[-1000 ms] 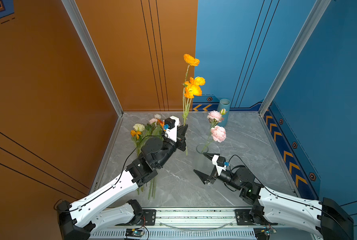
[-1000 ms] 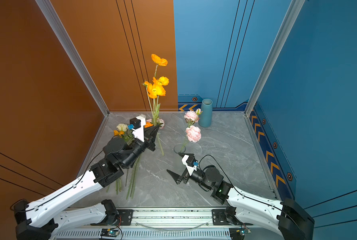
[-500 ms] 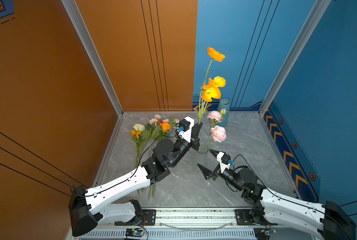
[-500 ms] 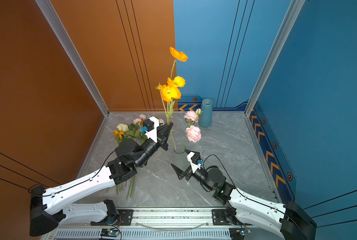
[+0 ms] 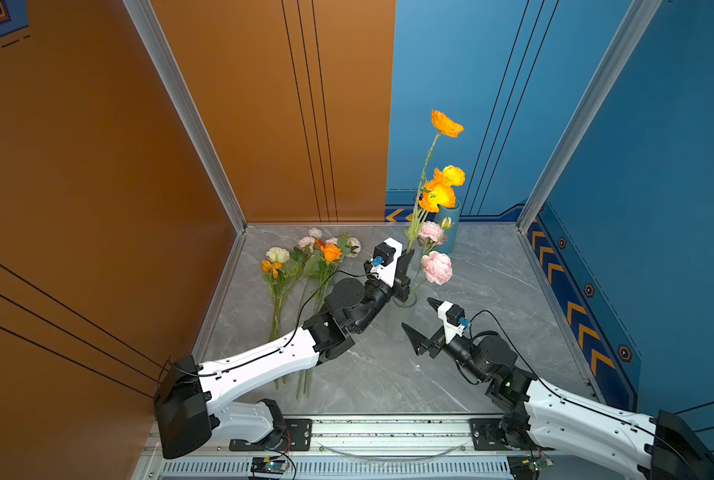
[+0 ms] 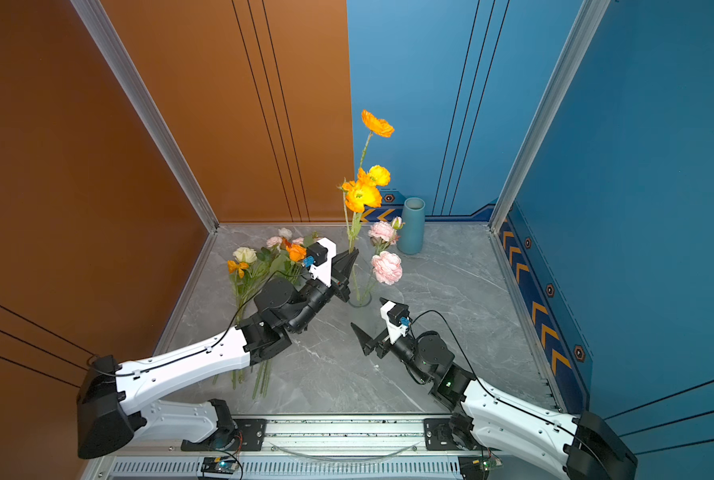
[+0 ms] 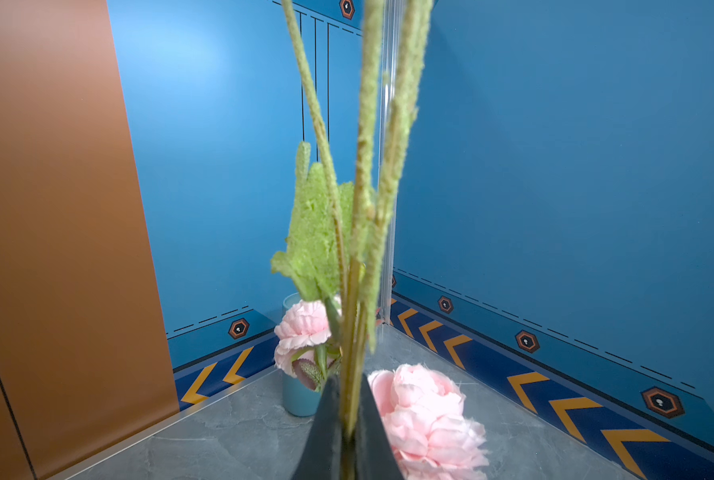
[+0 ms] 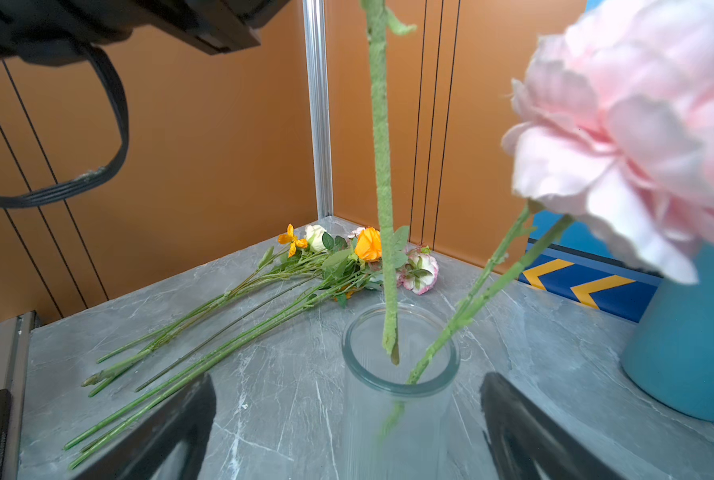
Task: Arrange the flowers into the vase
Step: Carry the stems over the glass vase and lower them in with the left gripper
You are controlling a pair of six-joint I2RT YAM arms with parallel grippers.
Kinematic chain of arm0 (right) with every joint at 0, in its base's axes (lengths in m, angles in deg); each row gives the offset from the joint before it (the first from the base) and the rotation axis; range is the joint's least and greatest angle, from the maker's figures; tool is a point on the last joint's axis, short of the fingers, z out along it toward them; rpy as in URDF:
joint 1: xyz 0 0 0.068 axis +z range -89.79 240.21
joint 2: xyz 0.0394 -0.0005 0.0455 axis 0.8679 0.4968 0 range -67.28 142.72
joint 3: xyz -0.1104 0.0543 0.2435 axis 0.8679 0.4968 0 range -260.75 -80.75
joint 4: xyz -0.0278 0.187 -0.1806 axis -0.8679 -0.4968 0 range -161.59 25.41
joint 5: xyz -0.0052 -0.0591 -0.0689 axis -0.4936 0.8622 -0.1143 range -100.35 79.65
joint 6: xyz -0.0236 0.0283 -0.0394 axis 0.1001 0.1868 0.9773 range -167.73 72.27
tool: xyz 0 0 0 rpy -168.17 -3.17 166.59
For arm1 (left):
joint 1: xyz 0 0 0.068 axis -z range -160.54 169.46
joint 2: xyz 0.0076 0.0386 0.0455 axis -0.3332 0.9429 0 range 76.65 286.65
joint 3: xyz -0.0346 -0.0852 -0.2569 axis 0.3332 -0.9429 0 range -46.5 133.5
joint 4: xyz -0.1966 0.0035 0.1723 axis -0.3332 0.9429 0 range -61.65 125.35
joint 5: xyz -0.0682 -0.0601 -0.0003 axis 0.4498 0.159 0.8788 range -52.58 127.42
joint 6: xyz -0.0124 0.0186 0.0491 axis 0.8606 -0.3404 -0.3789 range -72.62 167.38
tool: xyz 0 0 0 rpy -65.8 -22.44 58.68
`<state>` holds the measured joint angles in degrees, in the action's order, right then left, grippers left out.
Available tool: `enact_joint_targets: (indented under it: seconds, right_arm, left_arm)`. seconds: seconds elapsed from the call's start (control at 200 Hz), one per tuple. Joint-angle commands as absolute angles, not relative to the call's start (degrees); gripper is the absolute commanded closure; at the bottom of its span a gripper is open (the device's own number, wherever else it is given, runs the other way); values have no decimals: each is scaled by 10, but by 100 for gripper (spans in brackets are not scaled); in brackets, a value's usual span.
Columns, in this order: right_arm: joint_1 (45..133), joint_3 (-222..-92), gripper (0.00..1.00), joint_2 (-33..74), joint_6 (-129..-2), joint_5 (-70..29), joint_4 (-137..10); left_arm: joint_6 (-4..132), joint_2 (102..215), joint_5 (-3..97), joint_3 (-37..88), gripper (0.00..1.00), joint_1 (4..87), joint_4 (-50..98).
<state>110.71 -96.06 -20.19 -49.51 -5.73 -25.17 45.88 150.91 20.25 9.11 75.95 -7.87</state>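
Note:
I need to move my left gripper down toward the vase's opening to push the tall stem in deeper and let go of it, because the tall stem's lower end is only just inside.
A clear glass vase (image 5: 405, 298) (image 6: 359, 298) (image 8: 401, 353) stands mid-table with a pink-bloomed flower stem (image 5: 436, 268) (image 8: 637, 145) leaning in it. My left gripper (image 5: 405, 266) (image 6: 349, 266) (image 7: 349, 415) is shut on a tall stem of orange and yellow flowers (image 5: 438, 193) (image 6: 363, 195) (image 7: 363, 166), held upright over the vase. The stem's lower end (image 8: 392, 349) hangs just inside the vase's mouth. My right gripper (image 5: 417, 313) (image 6: 367, 313) (image 8: 347, 415) is open beside the vase, a finger on each side of it, not touching.
Several more flowers (image 5: 305, 266) (image 6: 263, 266) (image 8: 305, 266) lie in a pile at the left of the grey table, stems toward the front. A teal tube-shaped container (image 5: 446, 232) (image 6: 411, 226) (image 8: 696, 332) stands behind the vase by the blue wall.
My left gripper has carried the orange and yellow stem rightward from beside the pile to over the vase. The right gripper has shifted slightly and stayed open.

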Motion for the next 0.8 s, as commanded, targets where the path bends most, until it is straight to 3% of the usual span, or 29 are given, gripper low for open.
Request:
enact_joint_targets:
  seconds: [0.0,0.796]
  right_arm:
    - [1096,-953,0,-206,-512,-57,-258]
    - [1075,-955,0,-179,-522,-83,-244]
  left_arm:
    - [466,1524,181,64,100,764,-120]
    - [547,1569,149,-22,97,780,-175]
